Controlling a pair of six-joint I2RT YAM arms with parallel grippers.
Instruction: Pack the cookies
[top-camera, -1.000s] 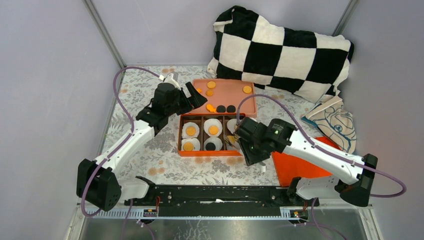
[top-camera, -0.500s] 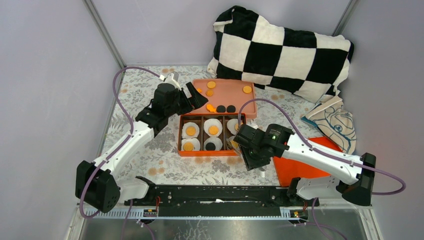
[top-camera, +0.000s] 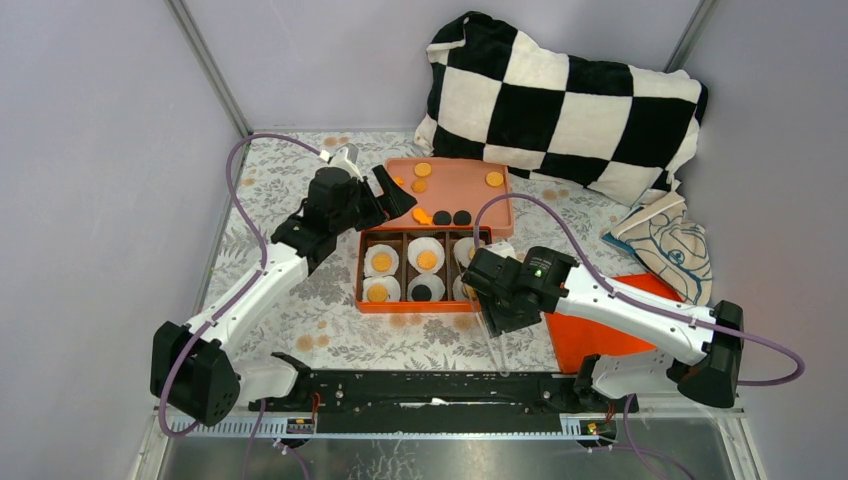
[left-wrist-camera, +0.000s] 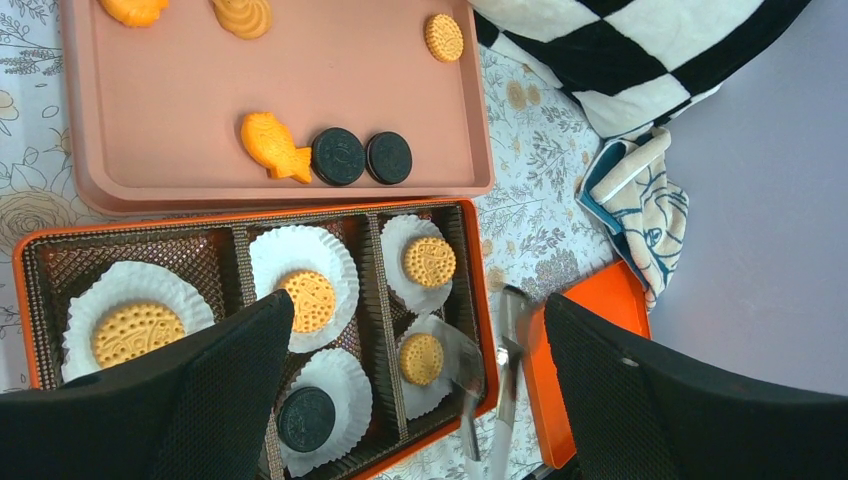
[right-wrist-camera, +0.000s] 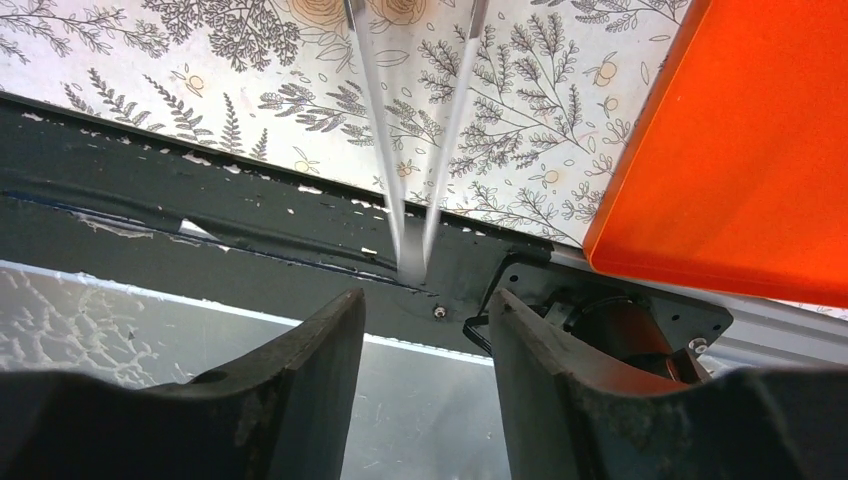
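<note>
The tongs' handle end (top-camera: 502, 368) (right-wrist-camera: 412, 262) is in line with the gap between my open fingers, so I will lower my right gripper down around it and close.
An orange box (top-camera: 358, 272) holds white paper cups with round cookies (left-wrist-camera: 311, 300), mostly yellow and one black (left-wrist-camera: 305, 418). Loose cookies lie on the pink tray (top-camera: 470, 200): orange ones (top-camera: 423, 169) and two black ones (left-wrist-camera: 338, 156). Metal tongs (left-wrist-camera: 508, 330) move in a blur at the box's right edge, tips beside a cookie (left-wrist-camera: 421, 358). Their handle end (right-wrist-camera: 410, 262) points at the near rail. My right gripper (top-camera: 500, 305) is above them, and in the wrist view (right-wrist-camera: 425, 300) its fingers stand apart with nothing between. My left gripper (top-camera: 385, 195) hovers wide open over the box's far edge (left-wrist-camera: 418, 300).
An orange lid (top-camera: 600, 330) lies right of the box. A black-and-white checked pillow (top-camera: 565, 105) fills the back right. A patterned cloth (top-camera: 665, 245) lies at the right. The black rail (top-camera: 440, 385) runs along the near edge.
My right gripper has shifted slightly left. The tongs' handle end has swung down and left toward the near rail and now shows as a blur. The left arm has not moved.
</note>
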